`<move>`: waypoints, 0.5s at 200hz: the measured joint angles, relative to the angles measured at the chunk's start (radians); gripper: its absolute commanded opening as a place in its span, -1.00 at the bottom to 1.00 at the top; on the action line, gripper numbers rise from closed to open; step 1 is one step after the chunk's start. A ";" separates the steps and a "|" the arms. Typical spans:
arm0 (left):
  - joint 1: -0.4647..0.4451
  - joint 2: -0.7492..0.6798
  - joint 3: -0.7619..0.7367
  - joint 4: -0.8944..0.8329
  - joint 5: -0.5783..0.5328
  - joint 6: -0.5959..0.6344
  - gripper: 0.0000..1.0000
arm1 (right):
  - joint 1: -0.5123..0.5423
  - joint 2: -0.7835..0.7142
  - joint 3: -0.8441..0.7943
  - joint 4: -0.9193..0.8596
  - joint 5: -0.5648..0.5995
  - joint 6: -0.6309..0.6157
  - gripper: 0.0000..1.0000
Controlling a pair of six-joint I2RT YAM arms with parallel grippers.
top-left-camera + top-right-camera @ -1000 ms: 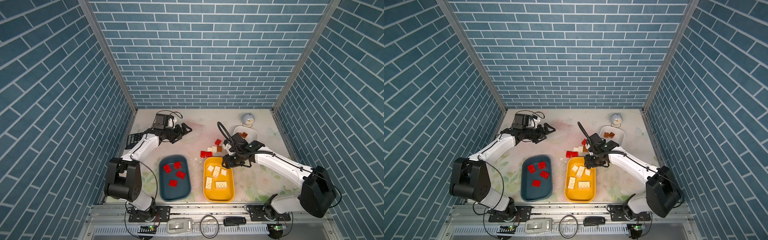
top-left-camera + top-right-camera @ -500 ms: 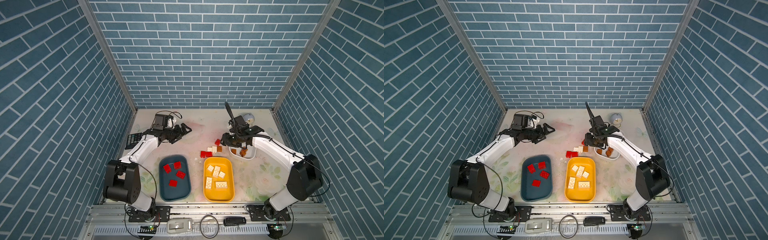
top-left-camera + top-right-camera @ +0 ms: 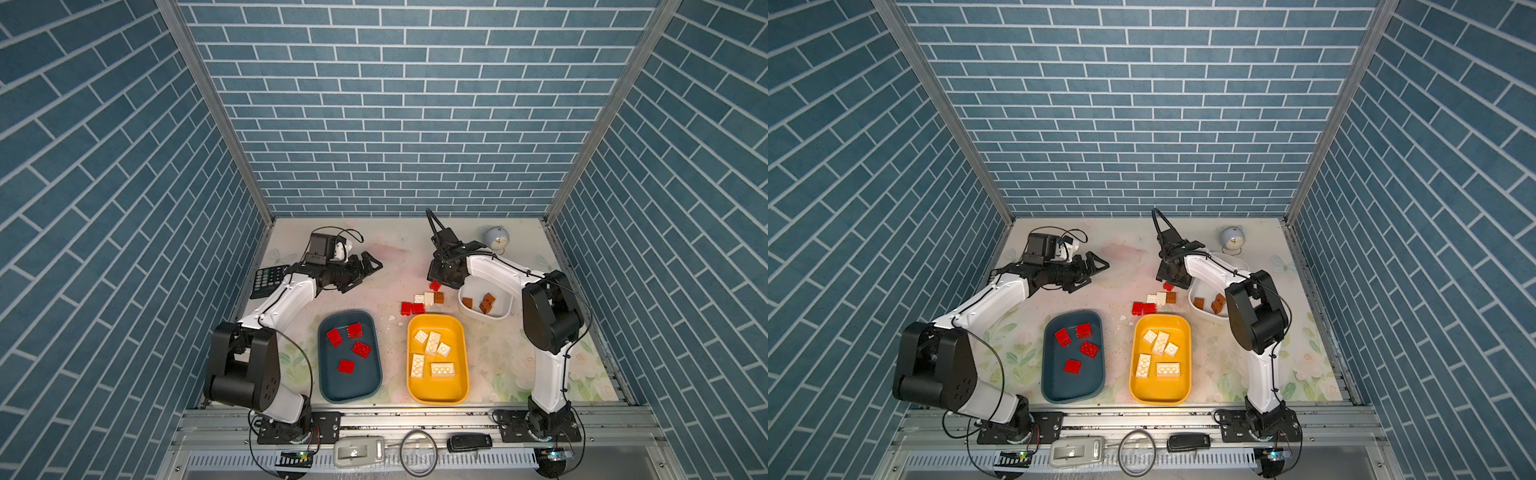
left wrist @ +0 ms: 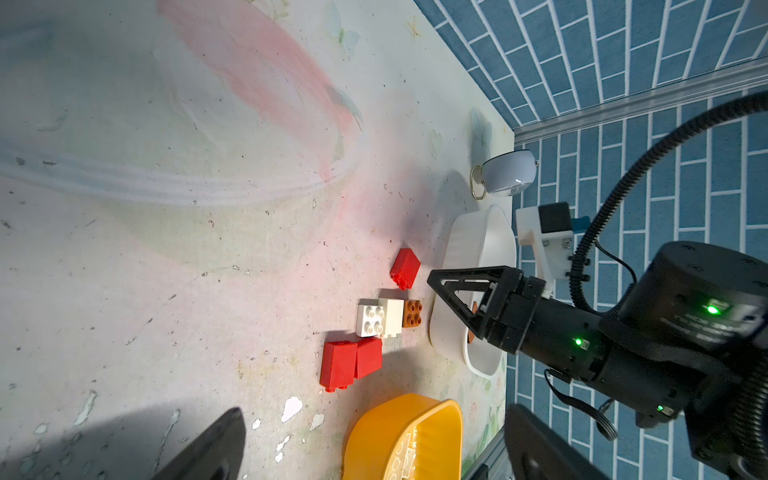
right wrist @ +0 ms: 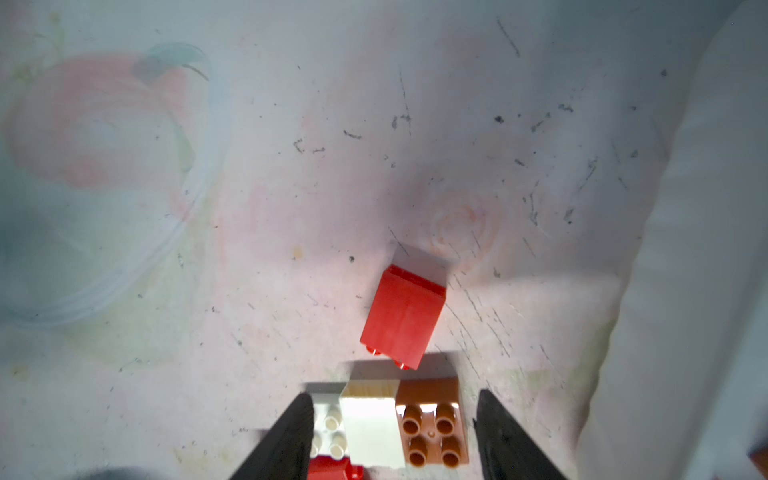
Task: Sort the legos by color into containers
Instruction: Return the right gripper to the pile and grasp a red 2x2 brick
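The right gripper moves down over the long sides of the lone red lego (image 3: 434, 285) (image 5: 404, 316) below it next, since bare table beside them leaves both fingers room.
Loose legos lie between the trays: a red one (image 3: 435, 285), a white (image 3: 419, 298), a cream (image 3: 429, 298), a brown (image 3: 439, 297) and a red pair (image 3: 412, 308). My right gripper (image 5: 394, 395) hangs open just above them, its fingers either side of the cream lego (image 5: 372, 428) and brown lego (image 5: 432, 424), gripping nothing. The blue tray (image 3: 357, 386) holds several red legos. Several cream ones lie in the yellow tray (image 3: 436, 390), and brown ones (image 3: 486, 302) in the white tray (image 3: 500, 299). My left gripper (image 3: 372, 272) stands open and empty at the back left.
A black calculator (image 3: 268, 280) lies by the left wall under the left arm. A small round clock (image 3: 497, 240) stands at the back right, behind the white tray. The white tray's rim is close beside the right gripper.
The right gripper swung from over the yellow tray to the white tray, then across to the loose legos, and its jaws have widened. The left arm has moved only a little, its gripper toward the front.
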 measured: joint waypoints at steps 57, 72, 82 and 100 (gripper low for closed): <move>0.000 0.000 0.000 0.000 0.000 0.000 0.97 | 0.002 0.138 0.101 -0.023 0.025 0.032 0.05; 0.000 0.000 0.000 0.000 0.000 0.000 0.97 | 0.002 0.156 0.113 -0.032 0.028 0.040 0.00; 0.000 0.000 0.000 0.000 0.000 0.000 0.97 | 0.002 0.166 0.119 -0.042 0.030 0.041 -0.04; 0.000 0.000 0.000 0.000 0.000 0.000 0.97 | 0.002 0.179 0.134 -0.048 0.037 0.045 -0.11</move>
